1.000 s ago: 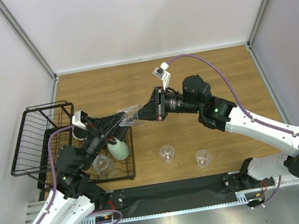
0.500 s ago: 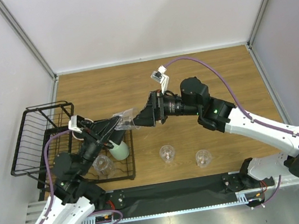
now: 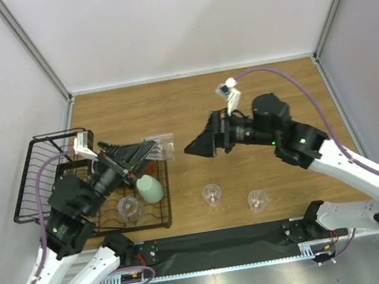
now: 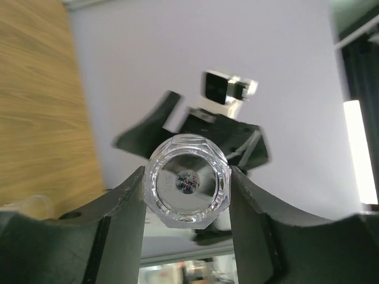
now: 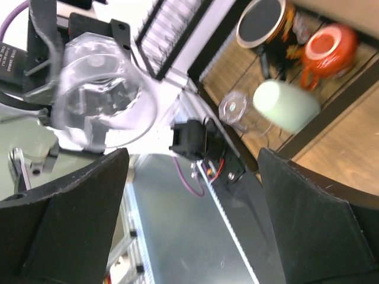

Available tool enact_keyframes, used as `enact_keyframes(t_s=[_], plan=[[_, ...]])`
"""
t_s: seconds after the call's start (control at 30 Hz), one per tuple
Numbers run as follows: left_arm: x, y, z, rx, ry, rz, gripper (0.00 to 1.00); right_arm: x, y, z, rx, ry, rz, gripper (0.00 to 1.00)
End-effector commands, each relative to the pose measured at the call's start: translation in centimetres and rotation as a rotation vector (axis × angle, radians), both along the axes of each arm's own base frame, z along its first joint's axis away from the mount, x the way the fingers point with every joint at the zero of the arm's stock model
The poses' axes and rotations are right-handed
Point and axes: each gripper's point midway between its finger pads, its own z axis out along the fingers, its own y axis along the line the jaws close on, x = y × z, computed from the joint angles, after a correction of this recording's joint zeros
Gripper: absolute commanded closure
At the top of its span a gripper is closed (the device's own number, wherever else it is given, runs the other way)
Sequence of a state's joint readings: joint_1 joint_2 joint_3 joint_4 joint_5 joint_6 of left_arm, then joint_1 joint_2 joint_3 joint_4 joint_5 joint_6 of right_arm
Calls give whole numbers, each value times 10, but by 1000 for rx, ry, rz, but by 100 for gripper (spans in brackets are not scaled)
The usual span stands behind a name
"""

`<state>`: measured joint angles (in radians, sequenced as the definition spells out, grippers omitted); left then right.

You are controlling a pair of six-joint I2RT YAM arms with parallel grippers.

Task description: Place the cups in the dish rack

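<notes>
The left gripper should swing across the rack (image 3: 32,174) and tip downward to let go of the tumbler, because the rack's taller basket end (image 3: 62,143) is to the gripper's left in the top view.
My left gripper (image 3: 153,150) is shut on a clear tumbler (image 3: 162,146), held on its side in the air over the right end of the black wire dish rack (image 3: 32,174). The left wrist view shows the tumbler's (image 4: 188,188) base pinched between both fingers. My right gripper (image 3: 193,147) is open and empty, a short gap to the right of the tumbler. In the rack lie a mint-green cup (image 3: 150,188), a clear tumbler (image 3: 129,208), an orange-red cup (image 5: 328,47) and a dark mug (image 5: 263,23). Two clear tumblers (image 3: 212,194) (image 3: 257,200) stand on the table.
The rack's taller basket end (image 3: 60,144) sits at the far left by the left wall. White walls close the table on three sides. The arm bases and a black rail (image 3: 219,239) run along the near edge.
My right gripper opened, let go of the clear tumbler and drew back to the right. The left gripper kept the tumbler and swung its wrist slightly left.
</notes>
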<state>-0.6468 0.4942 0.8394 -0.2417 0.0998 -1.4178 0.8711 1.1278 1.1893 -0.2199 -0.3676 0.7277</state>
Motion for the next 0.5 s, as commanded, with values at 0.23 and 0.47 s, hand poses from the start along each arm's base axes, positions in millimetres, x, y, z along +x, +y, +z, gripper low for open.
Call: enact_keyframes(t_s=[0.23, 0.47], plan=[[39, 40, -23, 710, -30, 201, 100, 2, -68, 41, 8, -98, -150, 3], [58, 123, 15, 1052, -98, 541, 100, 4, -78, 28, -14, -66, -167, 2]])
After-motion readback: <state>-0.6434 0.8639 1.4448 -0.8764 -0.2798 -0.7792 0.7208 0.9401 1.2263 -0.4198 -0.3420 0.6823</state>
